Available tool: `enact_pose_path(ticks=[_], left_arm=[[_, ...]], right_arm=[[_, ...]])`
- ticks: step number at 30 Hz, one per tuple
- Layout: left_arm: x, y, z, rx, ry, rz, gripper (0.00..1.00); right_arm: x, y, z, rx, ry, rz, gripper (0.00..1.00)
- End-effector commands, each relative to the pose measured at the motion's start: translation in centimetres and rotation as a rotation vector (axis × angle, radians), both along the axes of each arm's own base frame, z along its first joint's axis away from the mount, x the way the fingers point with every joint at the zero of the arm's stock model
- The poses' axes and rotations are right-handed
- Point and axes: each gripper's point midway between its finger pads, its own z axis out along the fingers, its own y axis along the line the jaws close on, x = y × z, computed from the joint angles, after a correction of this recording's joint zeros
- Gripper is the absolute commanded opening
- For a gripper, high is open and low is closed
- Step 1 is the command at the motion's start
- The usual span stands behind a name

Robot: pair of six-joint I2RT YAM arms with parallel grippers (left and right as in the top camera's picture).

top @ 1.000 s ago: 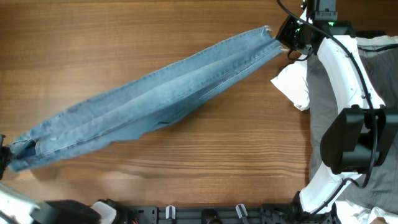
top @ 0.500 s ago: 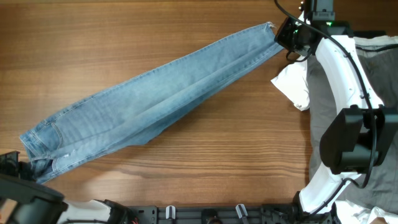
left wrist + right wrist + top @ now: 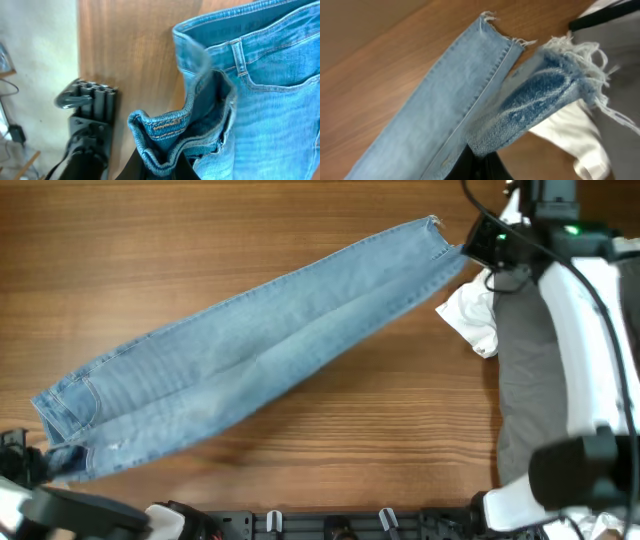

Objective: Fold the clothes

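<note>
Next, my right gripper moves over, lowers and releases the leg end, as the other leg's flat hem lies below and left in the overhead view.
The light blue jeans lie stretched diagonally across the wooden table, waistband at the lower left, frayed hems at the upper right. My left gripper is at the table's left edge, shut on a bunched fold of the waistband. My right gripper is at the upper right, shut on one leg's frayed hem, lifted and folded over; the other leg's hem lies flat on the table.
A white cloth and a dark grey garment lie at the right, under my right arm. The white cloth also shows in the right wrist view. A black fixture stands off the table's left edge.
The jeans have spread flatter and shifted down at the waist end. My left gripper moved down with the waistband; my right gripper moved slightly right with the hem.
</note>
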Motion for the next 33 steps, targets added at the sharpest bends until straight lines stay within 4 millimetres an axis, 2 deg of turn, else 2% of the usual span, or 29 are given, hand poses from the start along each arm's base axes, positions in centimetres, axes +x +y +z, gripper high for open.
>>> enact_pose_path(ticks=[1, 5, 7, 9, 13, 14, 16, 18, 19, 20, 22, 25, 27, 29, 31, 33], left_arm=[[-2.4, 0.2, 3.1, 0.148, 0.066, 0.020, 0.04], [-2.8, -0.1, 3.4, 0.156, 0.081, 0.035, 0.04], [-1.6, -0.5, 3.3, 0.129, 0.012, 0.036, 0.04], [0.2, -1.3, 3.3, 0.081, -0.094, 0.028, 0.04], [2.2, -3.2, 3.7, -0.007, -0.224, -0.021, 0.04], [1.9, -3.9, 3.9, -0.034, -0.212, 0.000, 0.04], [-0.3, -5.6, 4.6, -0.080, -0.108, 0.112, 0.04], [-2.4, -5.1, 4.9, -0.004, -0.015, 0.197, 0.04], [-4.4, -4.3, 5.3, 0.077, 0.078, 0.355, 0.04], [-4.5, -3.9, 5.2, 0.086, 0.077, 0.383, 0.04], [-4.4, -3.1, 4.2, 0.054, 0.102, 0.430, 0.04], [-4.9, -2.0, 1.9, -0.020, 0.233, 0.519, 0.04], [-5.0, -0.4, -0.8, -0.074, 0.327, 0.548, 0.04], [-5.0, 0.2, -2.3, -0.101, 0.377, 0.574, 0.04], [-4.7, 1.1, -4.7, -0.138, 0.409, 0.575, 0.04], [-4.4, 1.6, -6.2, -0.155, 0.420, 0.577, 0.04]], right_arm=[[-1.6, -2.1, 2.5, -0.048, -0.026, -0.115, 0.04], [-1.5, -2.3, -0.2, -0.032, 0.063, -0.153, 0.04], [-1.1, -1.2, -1.0, 0.014, 0.082, -0.111, 0.04], [-1.1, -0.2, -0.7, 0.047, 0.070, -0.050, 0.04], [-1.9, 0.1, -0.4, 0.091, 0.098, -0.086, 0.04], [-2.6, 0.1, -0.2, 0.100, 0.117, -0.096, 0.04], [-4.0, 0.1, 1.0, 0.101, 0.147, -0.100, 0.04], [-4.4, 0.1, 2.1, 0.102, 0.143, -0.102, 0.04], [-4.3, 0.1, 2.3, 0.104, 0.137, -0.112, 0.04], [-4.1, -0.3, 1.9, 0.102, 0.145, -0.152, 0.04], [-3.0, -0.5, 0.3, 0.102, 0.173, -0.174, 0.04], [-1.2, -0.4, -3.4, 0.109, 0.246, -0.195, 0.04], [0.9, -0.2, -6.7, 0.120, 0.278, -0.191, 0.04], [2.2, 0.4, -8.0, 0.149, 0.274, -0.165, 0.04], [4.7, 1.3, -9.1, 0.174, 0.214, -0.101, 0.04], [6.0, 1.8, -9.7, 0.177, 0.182, -0.088, 0.04]])
